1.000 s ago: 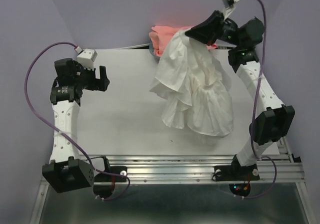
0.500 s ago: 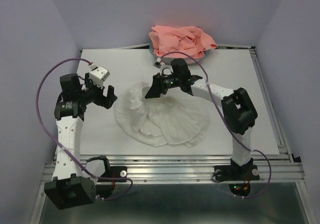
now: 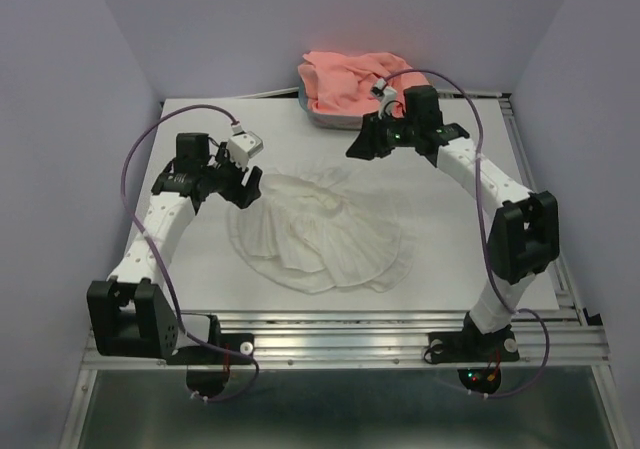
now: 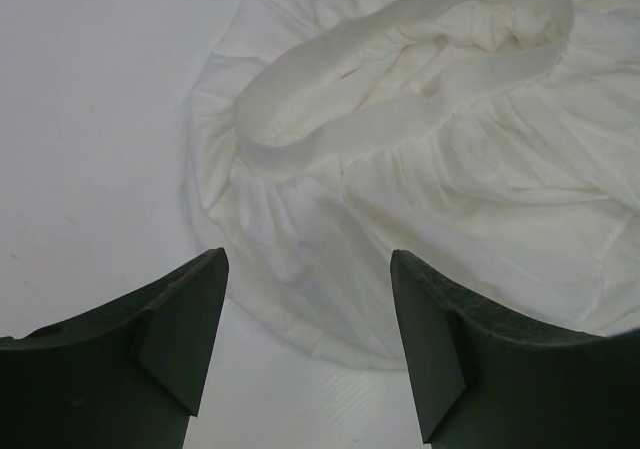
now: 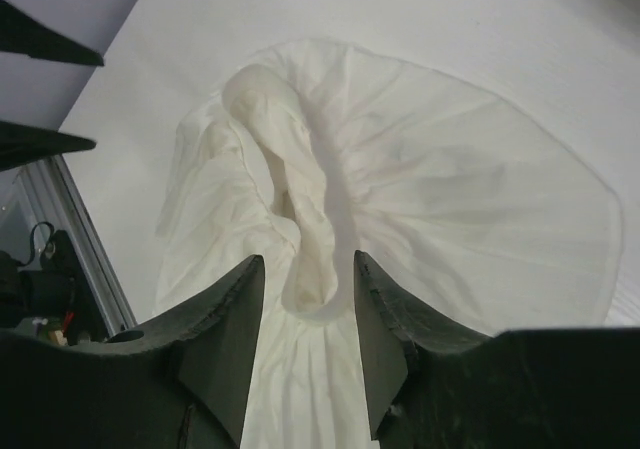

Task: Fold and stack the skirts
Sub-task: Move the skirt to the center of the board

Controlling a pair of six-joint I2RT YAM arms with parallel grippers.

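Note:
The waistband's narrow looped end [image 3: 338,205] [image 5: 313,304] is a slim fold below my right gripper and nearer my base. My right gripper should next move down and back to bring its fingers around both sides of it.
The white pleated skirt [image 3: 325,231] lies spread in a rough circle on the table, its waistband [image 4: 400,64] bunched near the middle. It also shows in the right wrist view [image 5: 420,199]. The salmon-pink skirt [image 3: 350,81] is heaped in the tub at the back edge. My left gripper [image 3: 248,189] is open and empty, hovering at the white skirt's left edge [image 4: 305,299]. My right gripper [image 3: 362,147] is open and empty above the skirt's far side, between it and the pink heap; in its wrist view [image 5: 308,309] the waistband shows between the fingers below.
The teal tub [image 3: 312,109] holding the pink skirt sits at the table's back edge, mostly hidden by cloth. The white table [image 3: 200,259] has bare surface left, right and in front of the skirt. A metal rail [image 3: 400,334] runs along the near edge.
The white skirt, held up by the right gripper a second ago, now lies on the table. The right gripper let go and drew back. The left gripper moved right to the skirt's edge.

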